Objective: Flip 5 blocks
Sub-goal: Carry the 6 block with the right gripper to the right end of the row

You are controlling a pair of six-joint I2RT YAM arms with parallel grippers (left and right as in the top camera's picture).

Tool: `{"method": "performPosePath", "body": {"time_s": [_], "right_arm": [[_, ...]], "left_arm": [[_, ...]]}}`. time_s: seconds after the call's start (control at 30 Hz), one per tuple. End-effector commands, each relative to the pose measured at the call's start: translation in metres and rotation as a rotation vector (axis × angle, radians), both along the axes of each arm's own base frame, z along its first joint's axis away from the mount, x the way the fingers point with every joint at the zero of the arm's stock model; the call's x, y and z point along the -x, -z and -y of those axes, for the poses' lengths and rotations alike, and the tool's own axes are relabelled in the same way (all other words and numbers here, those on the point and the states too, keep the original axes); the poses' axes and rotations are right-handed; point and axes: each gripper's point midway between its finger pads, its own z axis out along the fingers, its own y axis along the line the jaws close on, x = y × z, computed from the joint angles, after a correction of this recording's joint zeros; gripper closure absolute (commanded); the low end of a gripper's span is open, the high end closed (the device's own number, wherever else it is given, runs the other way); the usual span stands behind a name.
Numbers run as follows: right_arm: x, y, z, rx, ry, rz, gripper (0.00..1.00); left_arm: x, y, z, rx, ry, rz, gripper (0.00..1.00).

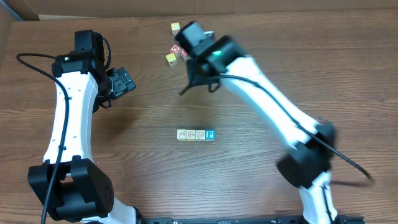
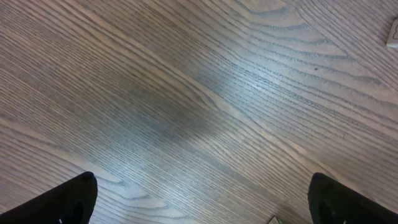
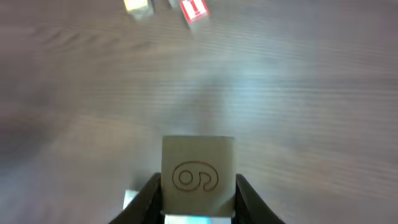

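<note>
I'll next move my right gripper back and down to release the cream block on bare wood beside the blue "P" block (image 1: 210, 134), as the row ends there.
My right gripper (image 3: 198, 194) is shut on a cream block (image 3: 199, 167) whose face shows a thin dark curled marking, and holds it off the table. In the overhead view that arm's wrist (image 1: 200, 45) hangs over the far middle of the table and hides the held block. A row of several cream blocks (image 1: 191, 134) lies at the table's centre, ending on the right with the blue "P" block (image 1: 210, 134). My left gripper (image 1: 124, 81) hovers at the left, open, with only bare wood between its fingers (image 2: 59, 202).
Two red-and-white cubes (image 1: 176, 50) and two yellow cubes (image 1: 171, 59) (image 1: 175, 27) lie at the far middle, just left of the right wrist. A red-and-white cube (image 3: 194, 9) also shows ahead of the held block. A pale cube corner (image 2: 393, 34) shows at the left wrist view's edge.
</note>
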Motion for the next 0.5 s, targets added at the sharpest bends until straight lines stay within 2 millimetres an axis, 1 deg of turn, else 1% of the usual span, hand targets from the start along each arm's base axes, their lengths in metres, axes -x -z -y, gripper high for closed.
{"method": "performPosePath", "body": {"time_s": [0.0, 0.03, 0.13, 0.2, 0.3, 0.47], "right_arm": [[0.029, -0.012, 0.014, -0.037, -0.003, -0.118, 0.90], [0.042, -0.007, 0.020, -0.023, 0.006, -0.182, 0.93], [0.067, 0.011, 0.038, 0.053, 0.043, -0.305, 0.96], [0.075, 0.026, 0.044, 0.094, 0.047, -0.356, 0.96], [0.083, 0.050, 0.048, 0.125, 0.058, -0.411, 0.96], [0.100, 0.095, 0.046, 0.113, 0.055, -0.518, 0.96]], "left_arm": [[-0.003, -0.010, 0.001, 0.003, -0.007, 0.034, 0.00], [-0.003, -0.010, 0.001, 0.003, -0.007, 0.034, 0.00], [-0.003, -0.010, 0.001, 0.003, -0.007, 0.034, 0.00], [-0.003, -0.010, 0.001, 0.003, -0.007, 0.034, 0.00], [-0.003, -0.010, 0.001, 0.003, -0.007, 0.034, 0.00], [-0.003, -0.010, 0.001, 0.003, -0.007, 0.034, 0.00]]}}
